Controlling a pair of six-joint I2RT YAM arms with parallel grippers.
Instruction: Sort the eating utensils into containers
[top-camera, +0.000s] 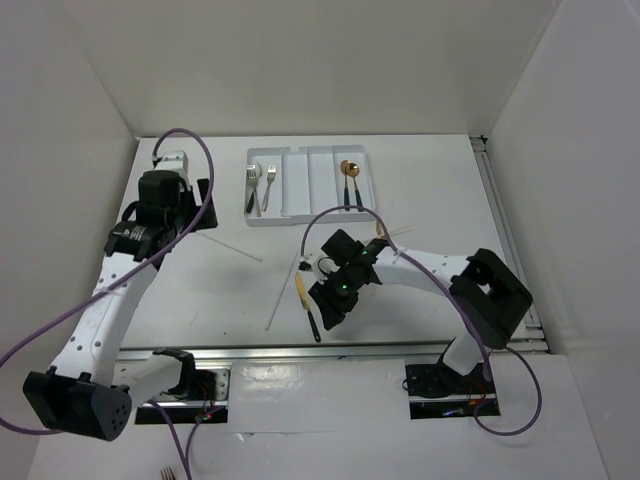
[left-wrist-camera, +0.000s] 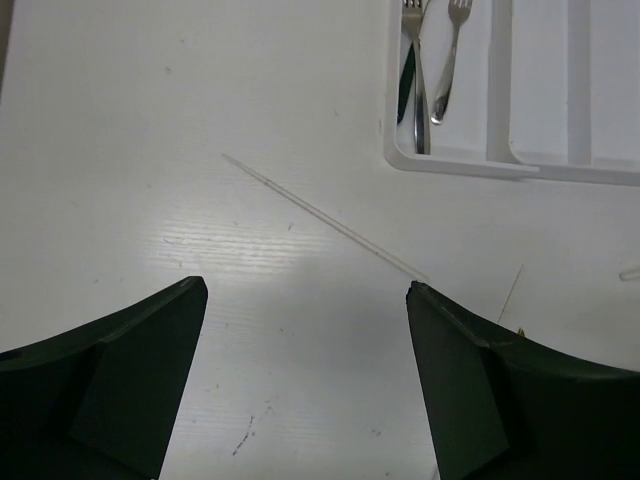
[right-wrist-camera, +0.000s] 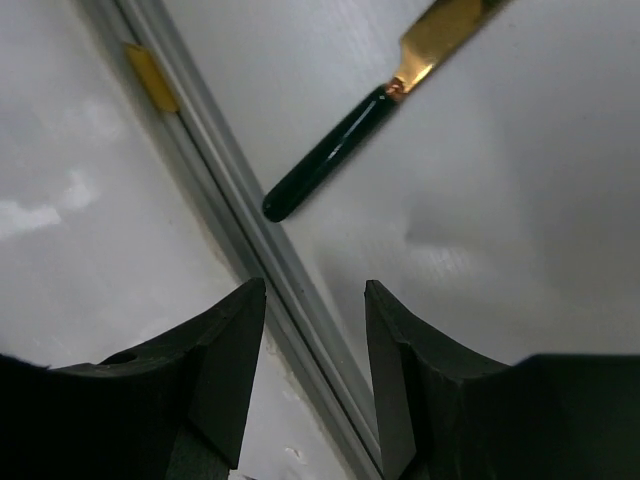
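I need to move my right gripper down and to the left in the top view next, onto the middle of the knife's dark green handle, because the handle lies beyond my open fingers.
The white organiser tray (top-camera: 300, 205) lies at the back middle. Its left slot holds two silver forks (top-camera: 260, 184), and a slot further right holds a gold spoon (top-camera: 347, 178) with a dark handle. A gold knife (top-camera: 305, 303) with a dark green handle lies near the table's front edge. Thin pale chopsticks (top-camera: 228, 244) lie loose on the table. My right gripper (top-camera: 327, 316) is open and empty, just beside the knife handle (right-wrist-camera: 328, 162) and above the front rail. My left gripper (top-camera: 198, 212) is open and empty over a chopstick (left-wrist-camera: 330, 222), left of the tray (left-wrist-camera: 500, 166).
A grey metal rail (right-wrist-camera: 232, 240) with a small yellow tag (right-wrist-camera: 150, 78) runs along the table's front edge under my right gripper. A second chopstick (top-camera: 281, 300) lies left of the knife, and another (top-camera: 397, 235) is by the right arm. White walls enclose the table.
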